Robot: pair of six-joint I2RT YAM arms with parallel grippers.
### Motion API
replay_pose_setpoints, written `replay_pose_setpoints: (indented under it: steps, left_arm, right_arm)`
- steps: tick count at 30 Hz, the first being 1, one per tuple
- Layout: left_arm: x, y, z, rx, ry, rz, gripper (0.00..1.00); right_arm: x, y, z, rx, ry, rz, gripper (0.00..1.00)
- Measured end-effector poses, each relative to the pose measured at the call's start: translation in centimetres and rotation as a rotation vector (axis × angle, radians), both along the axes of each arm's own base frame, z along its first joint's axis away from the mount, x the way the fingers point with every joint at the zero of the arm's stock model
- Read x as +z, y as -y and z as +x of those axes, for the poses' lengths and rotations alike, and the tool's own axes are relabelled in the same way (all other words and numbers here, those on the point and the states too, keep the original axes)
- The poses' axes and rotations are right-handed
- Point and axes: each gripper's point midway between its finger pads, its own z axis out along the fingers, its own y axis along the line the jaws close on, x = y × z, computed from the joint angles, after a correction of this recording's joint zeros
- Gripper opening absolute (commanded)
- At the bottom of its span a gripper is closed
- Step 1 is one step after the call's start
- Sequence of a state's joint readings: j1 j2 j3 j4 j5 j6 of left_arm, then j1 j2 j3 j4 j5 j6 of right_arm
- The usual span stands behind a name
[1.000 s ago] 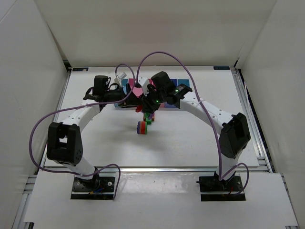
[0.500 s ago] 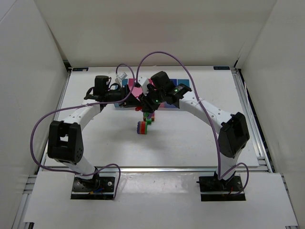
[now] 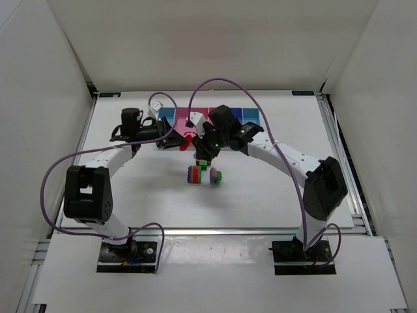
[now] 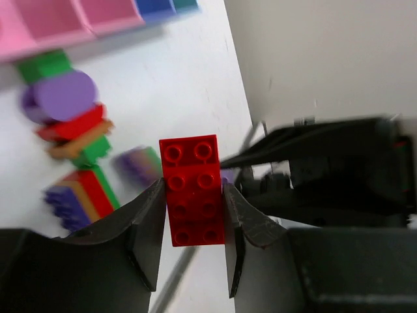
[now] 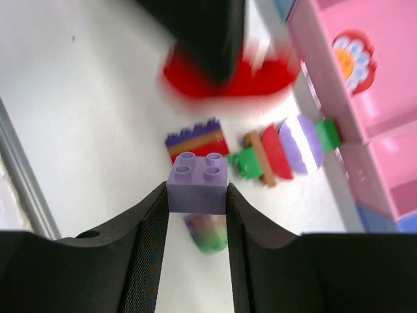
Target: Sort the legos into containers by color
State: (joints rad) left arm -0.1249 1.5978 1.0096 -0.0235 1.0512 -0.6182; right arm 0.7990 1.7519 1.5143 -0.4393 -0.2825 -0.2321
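My left gripper is holding the red lego and should next move it outward over the bottom of the larger pink compartment (image 3: 184, 121) (image 4: 39, 23) and release it, since a red-edged flower already shows there.
My left gripper (image 4: 192, 188) is shut on a red lego brick (image 4: 193, 195), held above the table; from above it (image 3: 185, 141) hangs just in front of the containers tray (image 3: 251, 115). Close beside it my right gripper (image 5: 196, 190) is shut on a light purple lego brick (image 5: 197, 184). Below them lie joined legos: a purple, orange and red stack (image 5: 195, 143), a stack with a round purple piece, red, orange and green (image 5: 287, 151), and a blurred purple-green piece (image 5: 207, 231). From above, the stack (image 3: 194, 174) and the loose piece (image 3: 215, 175) lie side by side.
The tray's pink compartments (image 5: 355, 98) lie just behind the legos, one with a flower sticker (image 5: 352, 62). Both arms crowd over the table's middle, and purple cables (image 3: 221, 81) arch above them. White walls enclose the table (image 3: 130, 189).
My left gripper has shut on the red brick and drawn back to the left with it. A purple-green piece now tumbles loose right of the stack. The right gripper sits slightly lower.
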Motion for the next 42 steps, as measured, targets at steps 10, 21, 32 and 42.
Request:
replay_pose_setpoints:
  steps: [10, 21, 32, 42]
  left_arm:
    - [1.8, -4.3, 4.2, 0.179, 0.068, -0.028, 0.10]
    - [2.6, -5.3, 8.4, 0.255, 0.171, 0.151, 0.10]
    - [2.2, -3.7, 11.6, 0.297, 0.308, 0.468, 0.10]
    - [-3.2, -2.4, 13.8, 0.262, 0.239, 0.605, 0.15]
  right_arm:
    - [-2.0, 2.3, -1.9, 0.001, -0.044, -0.071, 0.00]
    - [-2.9, 4.6, -0.2, -0.057, -0.021, -0.122, 0.00]
    - [-2.8, 7.9, 3.4, -0.194, -0.005, -0.142, 0.00]
    - [-1.5, 9.1, 5.4, -0.256, 0.018, -0.121, 0.00]
